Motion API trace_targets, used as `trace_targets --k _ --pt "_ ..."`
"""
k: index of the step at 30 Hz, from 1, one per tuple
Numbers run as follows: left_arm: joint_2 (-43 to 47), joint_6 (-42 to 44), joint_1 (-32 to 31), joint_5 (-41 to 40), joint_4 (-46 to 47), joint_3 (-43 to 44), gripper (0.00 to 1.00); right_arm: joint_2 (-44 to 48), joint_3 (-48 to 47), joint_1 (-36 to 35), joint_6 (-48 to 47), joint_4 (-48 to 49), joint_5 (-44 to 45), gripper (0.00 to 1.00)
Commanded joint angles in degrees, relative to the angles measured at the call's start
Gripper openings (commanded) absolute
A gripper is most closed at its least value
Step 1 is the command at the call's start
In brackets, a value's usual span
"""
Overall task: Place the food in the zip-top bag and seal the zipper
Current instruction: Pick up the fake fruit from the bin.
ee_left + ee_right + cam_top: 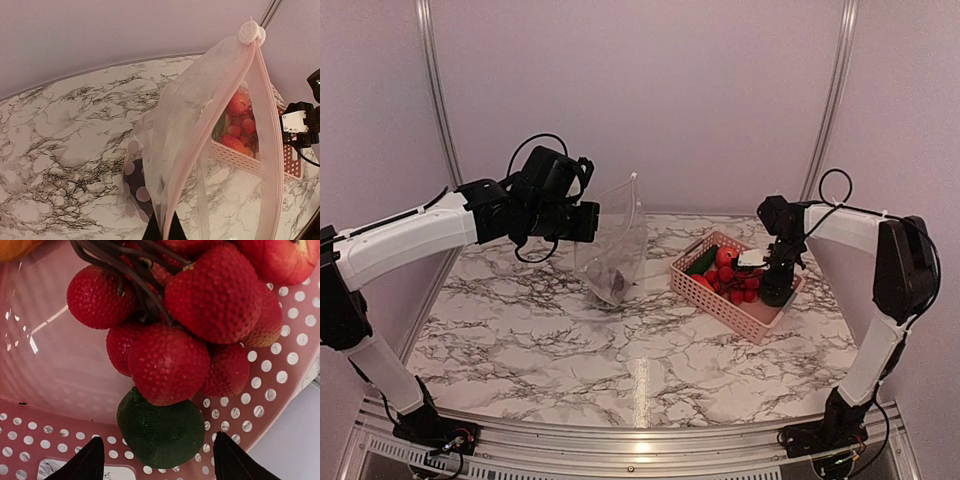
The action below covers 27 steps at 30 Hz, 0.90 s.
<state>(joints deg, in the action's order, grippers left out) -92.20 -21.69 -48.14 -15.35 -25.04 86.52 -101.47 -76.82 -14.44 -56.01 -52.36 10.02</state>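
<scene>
My right gripper moves down beside the red balls onto the exposed sides of the round green piece [161, 427] next. It shows between my open fingers, partly beneath those balls.
My left gripper [592, 222] is shut on the mouth edge of the clear zip-top bag [615, 245] and holds it up over the table. The mouth gapes toward the pink basket [735, 300]. The left wrist view shows the gripper [164, 232] pinching the bag [200, 115], the zipper [267, 150] running up to a white slider [250, 31], and the dark eggplant [136, 185] lying in the bag's bottom. My right gripper [157, 440] is open, low inside the basket. Its fingers [85, 465] flank the round green piece [161, 427], which sits under the cluster of red balls [170, 360].
The basket [290, 165] stands at the right of the marble table and also holds a green cucumber [703, 262] and a red round fruit [726, 256]. Its perforated wall [280, 370] curves close round my right fingers.
</scene>
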Motion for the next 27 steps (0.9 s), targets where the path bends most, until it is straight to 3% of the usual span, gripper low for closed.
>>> trace_targets --k 1,6,11,17,20,27 --pt "1.8 0.1 0.4 1.0 1.4 -0.8 0.0 -2.1 0.7 0.3 -1.6 2.4 4.2 0.72" --pt "1.7 -0.1 0.5 1.5 1.8 -1.0 0.0 -4.5 1.3 0.3 -1.8 3.8 6.4 0.73" --pt "1.6 -0.3 0.5 1.7 1.7 -1.2 0.0 -5.4 1.6 0.3 -1.6 4.9 8.0 0.66" --pt "1.3 -0.4 0.7 2.1 2.0 -1.4 0.0 -4.5 0.8 0.3 -1.4 5.0 7.6 0.47" --pt "1.2 -0.5 0.8 2.3 2.0 -1.5 0.0 -3.6 -1.6 0.3 -0.6 2.3 5.8 0.36" --pt "0.6 -0.9 1.1 2.6 2.3 -1.6 0.0 0.2 -11.4 0.3 2.0 -7.5 -4.6 0.33"
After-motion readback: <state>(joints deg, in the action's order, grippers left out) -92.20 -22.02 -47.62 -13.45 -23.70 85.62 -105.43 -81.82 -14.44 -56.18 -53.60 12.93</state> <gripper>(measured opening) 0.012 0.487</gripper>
